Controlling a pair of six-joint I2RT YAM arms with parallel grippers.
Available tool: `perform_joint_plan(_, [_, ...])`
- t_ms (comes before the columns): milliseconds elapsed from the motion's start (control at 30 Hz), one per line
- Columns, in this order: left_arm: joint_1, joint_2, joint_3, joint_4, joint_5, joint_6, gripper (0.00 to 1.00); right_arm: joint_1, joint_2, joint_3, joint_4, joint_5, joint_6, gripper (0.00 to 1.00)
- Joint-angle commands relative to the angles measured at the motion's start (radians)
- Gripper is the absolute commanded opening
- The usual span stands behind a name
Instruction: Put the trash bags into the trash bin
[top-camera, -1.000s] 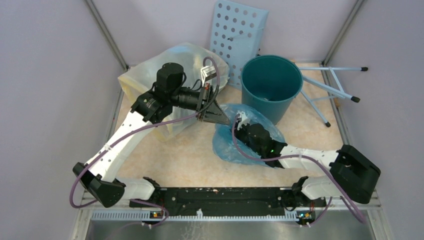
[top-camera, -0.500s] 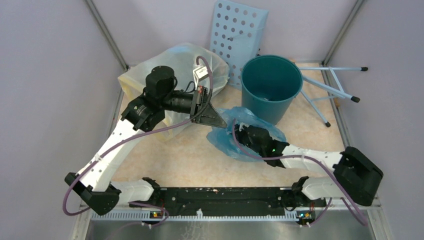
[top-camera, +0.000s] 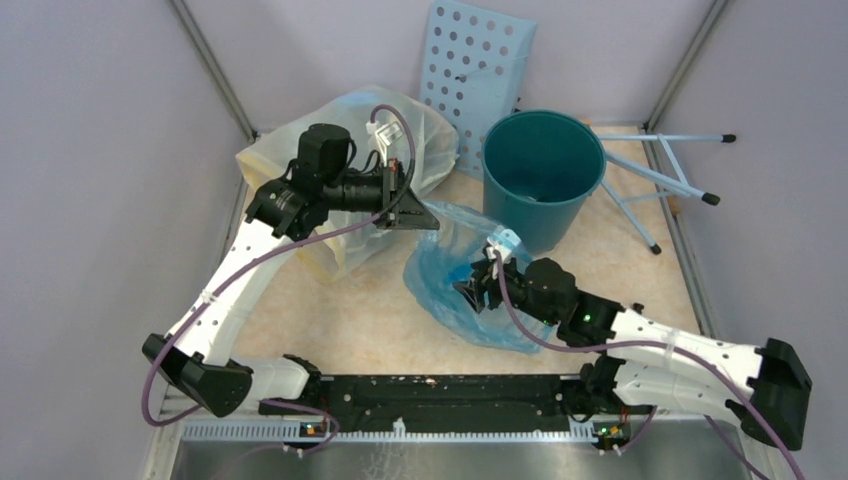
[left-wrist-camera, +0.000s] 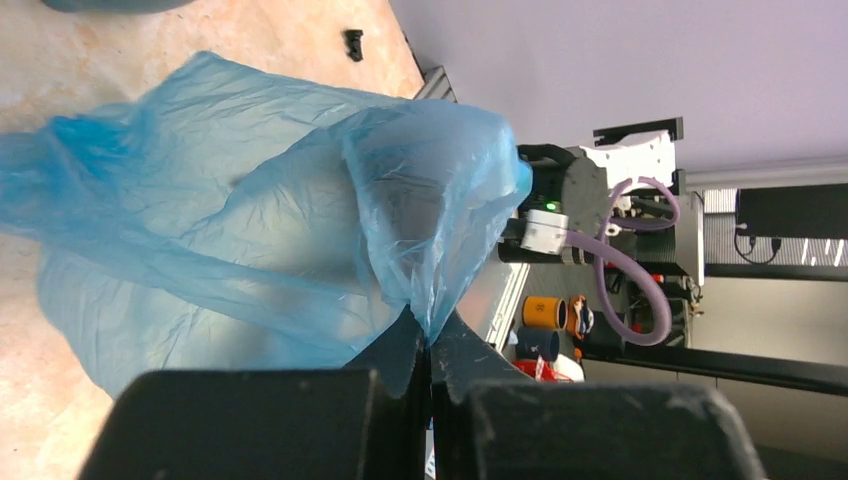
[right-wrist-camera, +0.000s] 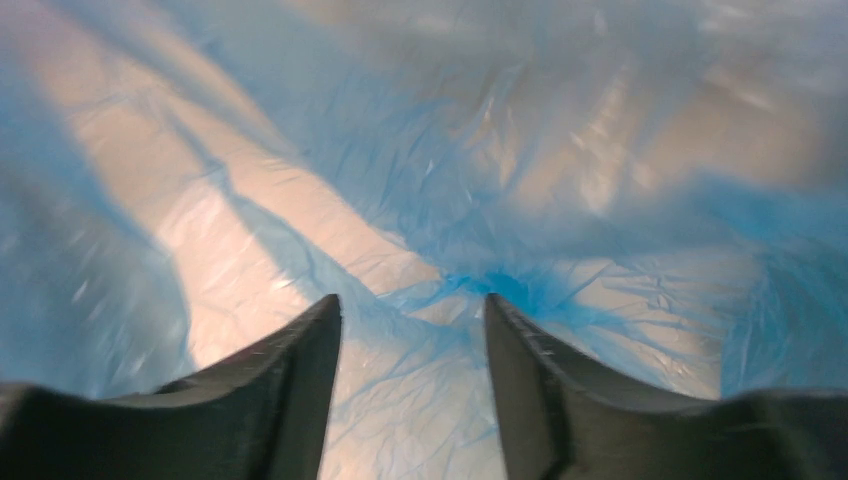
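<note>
I will move my right gripper up and to the right in the top view onto the bag's loose edge next, because my left gripper holds the opposite edge of the bag.
The trash bag (top-camera: 440, 285), thin crinkly light-blue plastic, lies spread on the table just in front of the trash bin (top-camera: 540, 170), a dark-teal round bucket standing upright at the back. My left gripper (top-camera: 418, 218) is shut on an edge of the bag, and in the left wrist view the film (left-wrist-camera: 250, 230) runs up from the pinched jaws (left-wrist-camera: 430, 338). My right gripper (top-camera: 478, 290) is open over the bag's middle. In the right wrist view the bag (right-wrist-camera: 520, 180) fills the frame and the right gripper (right-wrist-camera: 412, 312) has only loose film between its fingers.
A large whitish bag with yellowish edges (top-camera: 290, 165) sits at the back left under my left arm. A pale-blue perforated panel (top-camera: 478, 70) leans against the back wall. Thin metal stand legs (top-camera: 650, 170) lie to the right of the bin.
</note>
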Motion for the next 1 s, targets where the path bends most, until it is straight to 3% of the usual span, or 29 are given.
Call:
perform_joint_plan(0, [0.020,0.025,0.050,-0.001,-0.014,0.030,0.00,0.011,-0.119,0.099,-0.159,-0.050,-0.052,0.62])
perform_joint_plan(167, [0.029,0.045,0.075,-0.022,-0.016,0.041,0.00,0.011,-0.183,0.246,-0.357,-0.063,-0.060,0.67])
perform_joint_plan(400, [0.042,0.049,0.084,0.002,-0.045,0.010,0.00,0.011,-0.173,0.363,-0.505,-0.232,0.020,0.71])
perform_joint_plan(533, [0.046,0.043,0.081,-0.004,-0.051,0.010,0.00,0.011,-0.192,0.430,-0.569,-0.044,0.078,0.71])
perform_joint_plan(700, [0.048,0.027,0.056,-0.011,-0.059,0.010,0.00,0.011,-0.198,0.556,-0.718,0.100,0.050,0.82])
perform_joint_plan(967, [0.048,-0.003,0.013,0.019,-0.069,0.011,0.00,0.011,-0.274,0.552,-0.940,0.362,0.169,0.86])
